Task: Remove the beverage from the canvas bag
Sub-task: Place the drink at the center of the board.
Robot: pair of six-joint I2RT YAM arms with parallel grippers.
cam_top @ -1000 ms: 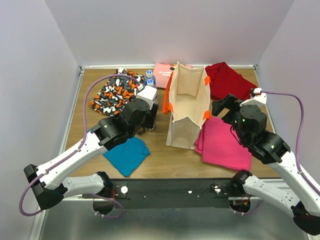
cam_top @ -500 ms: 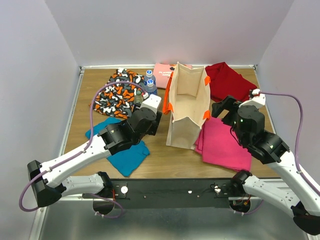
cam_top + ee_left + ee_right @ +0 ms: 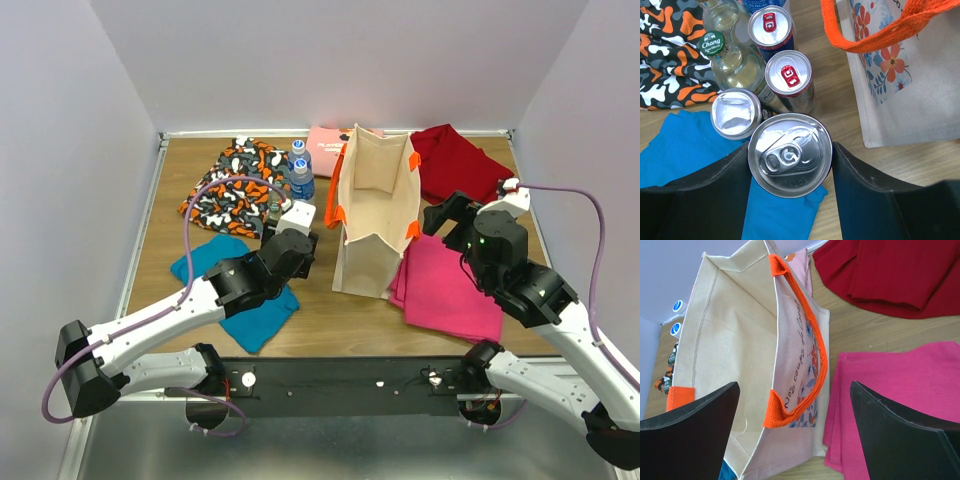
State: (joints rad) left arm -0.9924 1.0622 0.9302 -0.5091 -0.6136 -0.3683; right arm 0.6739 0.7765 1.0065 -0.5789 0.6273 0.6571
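Observation:
The lid of the held can still hangs above the others. My left gripper will move down beside the nearer red-tabbed can and release the held can on top of the table.
The beige canvas bag [image 3: 375, 215] stands upright and open in the middle of the table, with orange handles [image 3: 815, 355]. No drink shows inside it in the right wrist view [image 3: 730, 340]. My left gripper [image 3: 283, 232] is left of the bag and shut on a silver-topped can [image 3: 790, 155], held over the blue cloth [image 3: 685, 145]. The can sits beside a group of drinks: two red-tabbed cans [image 3: 788, 75], another can [image 3: 735, 112] and a green-capped glass bottle [image 3: 715, 45]. My right gripper [image 3: 795, 425] is open and empty over the bag's right rim.
Blue-capped bottles [image 3: 300, 175] stand behind the drinks by a camouflage cloth [image 3: 235, 185]. A pink folded cloth [image 3: 445, 285] lies right of the bag and a red cloth [image 3: 460, 160] at the back right. A pink item [image 3: 325, 150] lies behind the bag.
My left gripper has moved a little nearer and lower with the can. The blue-capped bottles behind it have come more fully into view. The right arm has hardly moved.

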